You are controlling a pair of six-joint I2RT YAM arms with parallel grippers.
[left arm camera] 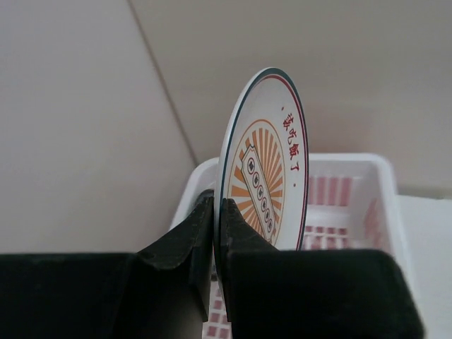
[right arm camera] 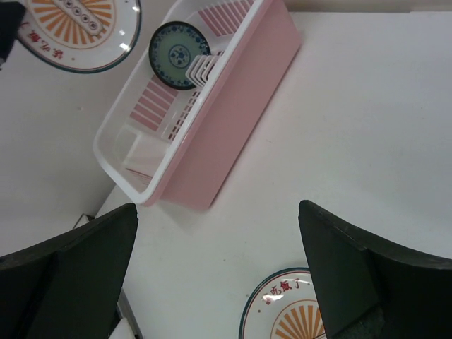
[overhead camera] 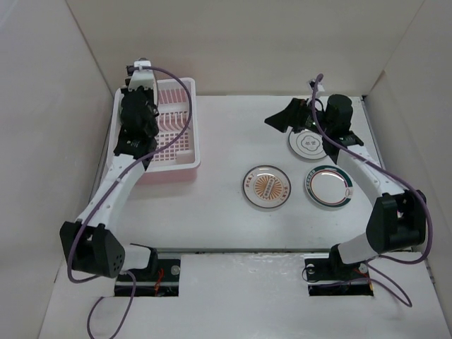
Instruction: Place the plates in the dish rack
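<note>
The pegs below are empty, so my left gripper should lower the upright sunburst plate until it sits among the rack's wires beside the teal plate [right arm camera: 179, 46], then let go of the sunburst plate's rim.
My left gripper [left arm camera: 217, 203] is shut on the rim of an orange sunburst plate [left arm camera: 265, 166] and holds it upright on edge above the pale pink dish rack [left arm camera: 353, 166]; in the top view the gripper [overhead camera: 139, 85] is over the rack [overhead camera: 185, 152]. A dark teal plate [right arm camera: 179, 46] stands in the rack's tines [right arm camera: 201, 67]. My right gripper [overhead camera: 284, 117] is open and empty above the table. A second sunburst plate [overhead camera: 267, 187], a white plate with a grey rim line [overhead camera: 308, 146] and a white dark-rimmed plate [overhead camera: 328, 185] lie flat on the table.
Tall white walls enclose the table on the left, back and right. The rack stands in the far left corner against the left wall. In the right wrist view the held plate [right arm camera: 78, 28] shows at the top left and the table's sunburst plate [right arm camera: 289, 311] below.
</note>
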